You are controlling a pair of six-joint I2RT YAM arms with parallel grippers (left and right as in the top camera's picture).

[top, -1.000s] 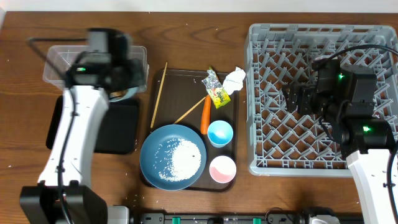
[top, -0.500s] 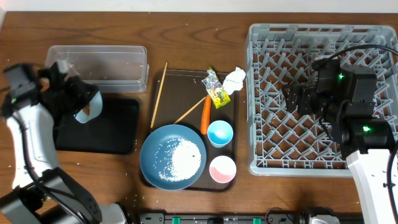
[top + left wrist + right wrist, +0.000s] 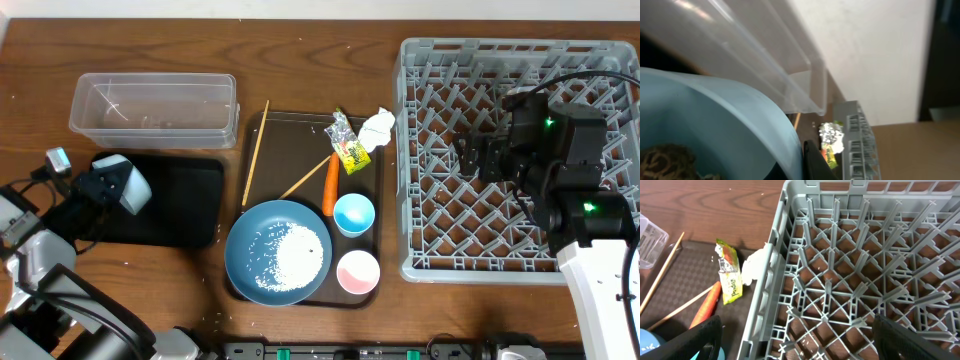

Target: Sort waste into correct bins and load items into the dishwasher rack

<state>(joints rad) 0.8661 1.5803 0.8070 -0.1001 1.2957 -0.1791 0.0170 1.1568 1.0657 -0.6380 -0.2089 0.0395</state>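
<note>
My left gripper empties the bowl (image 3: 127, 184) next, then swings down over the serving tray's far end (image 3: 298, 136), as that end lies to its right in the overhead view.
My left gripper (image 3: 110, 186) is shut on the rim of the light blue bowl (image 3: 127, 184), which is tipped on its side above the left end of the black tray bin (image 3: 185, 205). In the left wrist view a brown food lump (image 3: 660, 161) lies inside the bowl (image 3: 735, 125), with one dark finger (image 3: 816, 165) against its wall. The clear tub bin (image 3: 155, 104) stands behind. My right gripper (image 3: 478, 158) hangs open over the left part of the grey dishwasher rack (image 3: 520, 160), nothing between its fingers (image 3: 697, 340).
The brown serving tray (image 3: 290, 135) holds the dark blue plate (image 3: 278, 252) with white rice, a blue cup (image 3: 354, 213), a pink cup (image 3: 358, 272), the carrot (image 3: 329, 185), two chopsticks (image 3: 255, 150), the wrapper (image 3: 347, 143) and the paper wad (image 3: 377, 125).
My left arm has swung from above the clear tub down and to the left, carrying the bowl to the black tray's left end. The right arm has stayed where it was.
</note>
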